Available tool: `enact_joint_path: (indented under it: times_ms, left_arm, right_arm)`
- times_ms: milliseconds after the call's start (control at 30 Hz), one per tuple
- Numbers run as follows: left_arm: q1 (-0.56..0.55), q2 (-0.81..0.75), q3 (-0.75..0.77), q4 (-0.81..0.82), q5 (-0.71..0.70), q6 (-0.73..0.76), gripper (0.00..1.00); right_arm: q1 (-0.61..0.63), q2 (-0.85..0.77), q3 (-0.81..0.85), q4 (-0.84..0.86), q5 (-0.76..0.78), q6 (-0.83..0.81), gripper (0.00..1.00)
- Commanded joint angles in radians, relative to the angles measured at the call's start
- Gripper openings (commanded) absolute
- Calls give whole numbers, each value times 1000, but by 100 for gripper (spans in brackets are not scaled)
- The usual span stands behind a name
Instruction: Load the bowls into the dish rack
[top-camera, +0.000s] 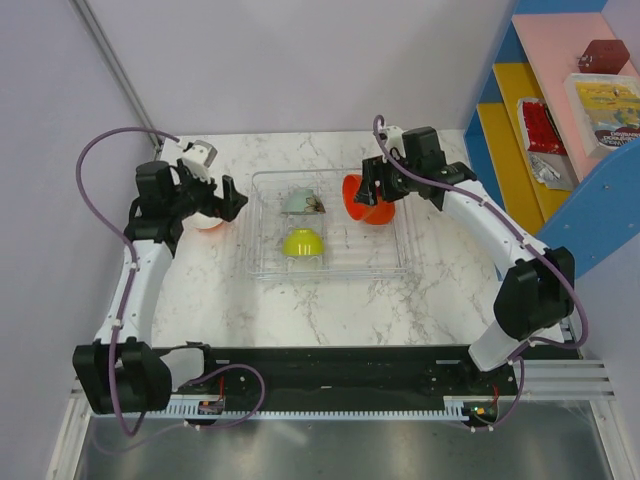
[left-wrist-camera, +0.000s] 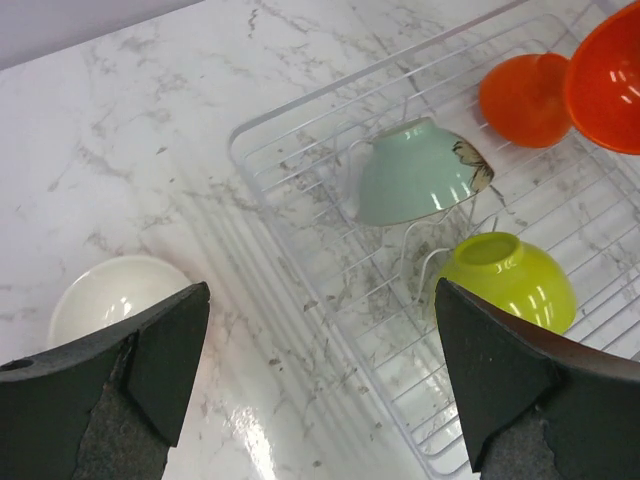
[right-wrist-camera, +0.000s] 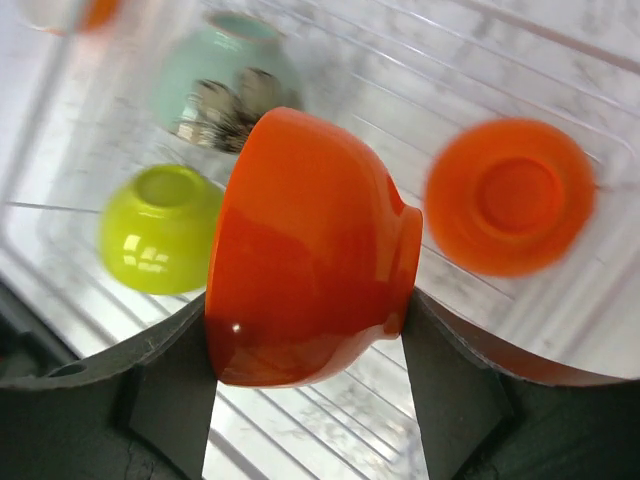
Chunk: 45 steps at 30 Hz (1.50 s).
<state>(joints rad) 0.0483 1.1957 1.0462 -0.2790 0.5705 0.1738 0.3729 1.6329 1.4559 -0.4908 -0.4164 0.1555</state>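
Observation:
My right gripper draws back and down next, tilting the bowl, then releases it beside the other orange one.
The clear dish rack (top-camera: 258, 225) lies mid-table. In it sit a pale green bowl (top-camera: 300, 203) on its side and a lime bowl (top-camera: 302, 242) upside down. An orange bowl (right-wrist-camera: 510, 195) rests foot-up in its right part. My right gripper (right-wrist-camera: 310, 300) is shut on a second orange bowl (right-wrist-camera: 300, 250), tipped sideways above the rack (right-wrist-camera: 330, 420). Left of the rack (left-wrist-camera: 330, 230), a white bowl (left-wrist-camera: 115, 295) stands upright on the marble. Above it hovers my left gripper (left-wrist-camera: 320, 310), open and with nothing in it.
A blue, yellow and pink shelf unit (top-camera: 570, 110) with packaged goods stands at the far right. Grey walls close the back and left. Bare marble table (top-camera: 430, 290) runs in front of the rack to the arm bases.

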Motion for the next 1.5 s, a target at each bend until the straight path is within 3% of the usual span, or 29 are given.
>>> enact_joint_path:
  times_ms: [0, 267, 533, 1267, 1467]
  left_arm:
    - [65, -88, -63, -81, -73, 59, 100]
    - [134, -206, -170, -94, -119, 64, 100]
    - [151, -222, -196, -81, -123, 50, 100]
    - [180, -239, -247, -60, -83, 46, 100]
    - [185, -246, -250, -60, -81, 44, 100]
  right_arm:
    - [40, -12, 29, -192, 341, -138, 0]
    - [106, -36, -5, -259, 528, -201, 0]
    - [182, -13, -57, -269, 712, -254, 0]
    - [377, 199, -46, -262, 1021, -327, 0]
    - [428, 226, -60, -264, 1073, -353, 5]
